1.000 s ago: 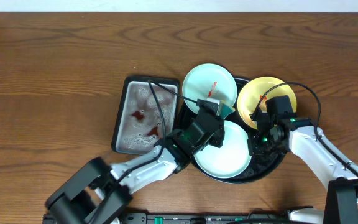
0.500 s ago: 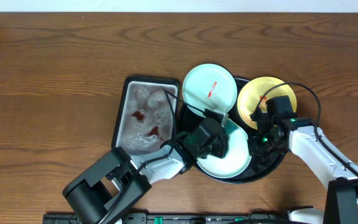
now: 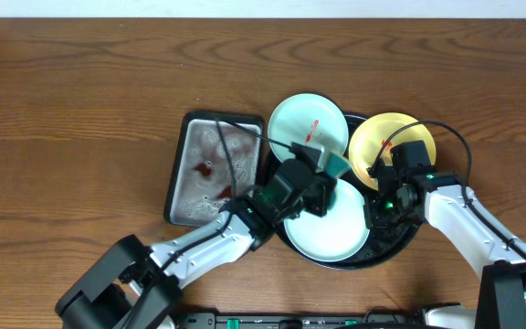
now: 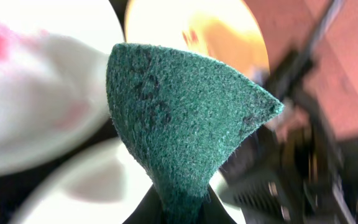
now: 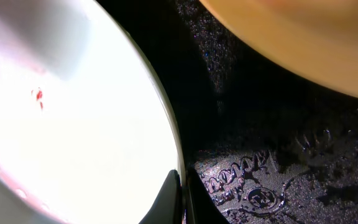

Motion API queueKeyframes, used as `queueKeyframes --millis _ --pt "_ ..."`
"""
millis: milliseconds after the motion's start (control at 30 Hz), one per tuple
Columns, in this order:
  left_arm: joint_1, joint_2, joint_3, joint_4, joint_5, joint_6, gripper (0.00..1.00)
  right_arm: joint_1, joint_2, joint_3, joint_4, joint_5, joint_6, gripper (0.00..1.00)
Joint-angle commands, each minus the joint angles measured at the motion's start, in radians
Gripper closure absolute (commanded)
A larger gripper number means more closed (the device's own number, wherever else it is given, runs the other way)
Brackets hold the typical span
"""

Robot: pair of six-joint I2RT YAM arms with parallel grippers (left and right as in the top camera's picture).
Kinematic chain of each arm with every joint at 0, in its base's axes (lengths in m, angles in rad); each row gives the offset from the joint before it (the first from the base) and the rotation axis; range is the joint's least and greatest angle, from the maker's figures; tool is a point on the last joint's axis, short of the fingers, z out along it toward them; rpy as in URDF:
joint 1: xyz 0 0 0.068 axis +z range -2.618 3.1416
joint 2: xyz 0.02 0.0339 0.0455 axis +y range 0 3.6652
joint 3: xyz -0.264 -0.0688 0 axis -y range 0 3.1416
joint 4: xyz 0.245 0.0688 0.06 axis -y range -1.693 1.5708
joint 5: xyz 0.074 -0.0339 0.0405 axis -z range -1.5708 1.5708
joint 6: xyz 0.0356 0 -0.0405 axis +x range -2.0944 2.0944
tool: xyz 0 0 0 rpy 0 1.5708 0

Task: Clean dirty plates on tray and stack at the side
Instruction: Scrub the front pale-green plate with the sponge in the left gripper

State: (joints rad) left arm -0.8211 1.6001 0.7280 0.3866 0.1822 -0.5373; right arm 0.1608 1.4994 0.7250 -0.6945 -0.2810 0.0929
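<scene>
Next, my left gripper swings over the grey metal tray [image 3: 235, 175], which lies to its left in the overhead view, and down to release the sponge [image 3: 337, 165] in soapy water.
The black tray [image 3: 402, 236] holds three plates. A mint plate [image 3: 331, 230] lies at its front, a second mint plate [image 3: 305, 123] with a red smear at the back left, and a yellow plate [image 3: 383, 144] at the back right. My left gripper [image 3: 320, 174] is shut on a green sponge [image 3: 337, 165] over the front plate's far edge. In the left wrist view the sponge [image 4: 179, 112] rises from the jaws [image 4: 179, 211]. My right gripper [image 3: 378, 205] is shut on the front plate's right rim, as the right wrist view [image 5: 182, 193] shows.
A rectangular grey metal tray [image 3: 210, 174] with soapy water and red stains sits just left of the black tray. My right arm reaches in from the lower right. The wet tray floor [image 5: 260, 143] shows between the plates.
My left gripper swept the sponge down over the front mint plate and has come back up to its far edge. The right gripper has kept its grip and not moved.
</scene>
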Motion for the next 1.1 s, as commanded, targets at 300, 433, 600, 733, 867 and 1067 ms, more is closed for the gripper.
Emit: queueKeyframes --millis 300,433,600,733,867,1067 --pt "-0.035 0.146 0.003 0.072 -0.085 0.014 0.92 -0.002 0.006 0.013 -0.002 -0.012 -0.020 0.99" --pt "-0.054 0.187 0.003 0.068 -0.063 -0.003 0.92 -0.002 0.006 0.013 -0.004 -0.012 -0.019 0.99" --pt "-0.062 0.190 0.003 0.056 0.129 -0.018 0.92 -0.002 0.006 0.013 -0.004 -0.012 -0.020 0.99" --pt "-0.060 0.185 0.003 0.009 0.288 -0.003 0.92 -0.002 0.006 0.013 -0.003 -0.012 -0.020 0.99" --pt "-0.031 0.133 0.003 -0.005 0.276 0.057 0.92 -0.002 0.006 0.013 -0.005 -0.012 -0.020 0.99" --pt "0.042 0.000 0.003 -0.003 0.043 0.058 0.92 -0.002 0.006 0.013 -0.004 -0.012 -0.020 0.99"
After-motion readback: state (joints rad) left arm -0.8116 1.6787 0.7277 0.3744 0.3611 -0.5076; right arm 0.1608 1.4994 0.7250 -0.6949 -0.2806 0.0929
